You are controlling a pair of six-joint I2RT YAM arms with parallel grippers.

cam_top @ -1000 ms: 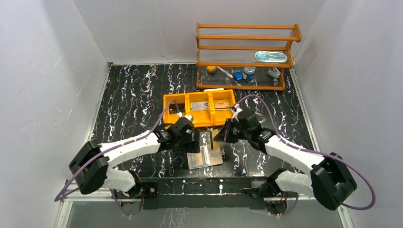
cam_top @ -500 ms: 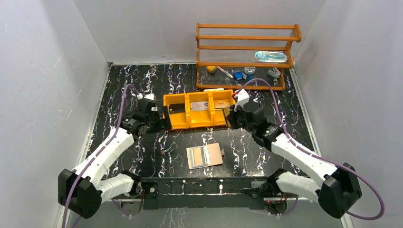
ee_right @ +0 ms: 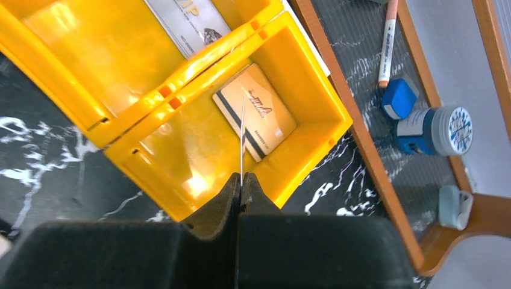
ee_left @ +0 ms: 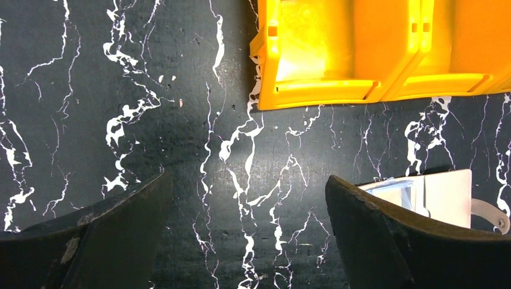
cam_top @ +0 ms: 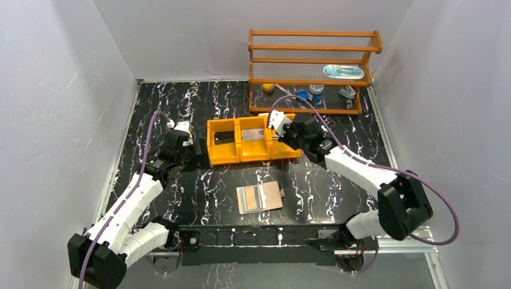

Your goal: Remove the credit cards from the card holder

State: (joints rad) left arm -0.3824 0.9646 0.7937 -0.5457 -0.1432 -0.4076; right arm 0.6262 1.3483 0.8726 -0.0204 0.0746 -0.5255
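The tan card in the tray (ee_right: pixel 264 113) is below the gripper's fingers. Next, my right gripper needs to move down and outward over that tan card and release the credit card.
The card holder (cam_top: pixel 259 197) lies open and flat on the table in front of the orange tray (cam_top: pixel 253 155); its corner and side tab show in the left wrist view (ee_left: pixel 446 189). My right gripper (cam_top: pixel 283 136) is shut on a thin credit card seen edge-on (ee_right: pixel 243 138), held over the tray's right compartment. A tan card (ee_right: pixel 256 111) lies flat in that compartment and a grey card (ee_right: pixel 187 21) in the middle one. In the right wrist view the gripper (ee_right: pixel 241 180) has its jaws pressed together. My left gripper (cam_top: pixel 197 159) is open and empty, low over the table left of the tray (ee_left: pixel 319 90), and shows in its own view (ee_left: pixel 246 180).
A wooden shelf rack (cam_top: pixel 313 60) stands behind the tray with a marker (ee_right: pixel 385 45), a blue jar (ee_right: pixel 434 129) and small items on its bottom level. A dark card (cam_top: pixel 224 137) lies in the tray's left compartment. White walls close in the table on three sides.
My left arm has pulled back from the card holder to the left of the tray. My right gripper has moved from beside the holder up and back over the tray's right compartment.
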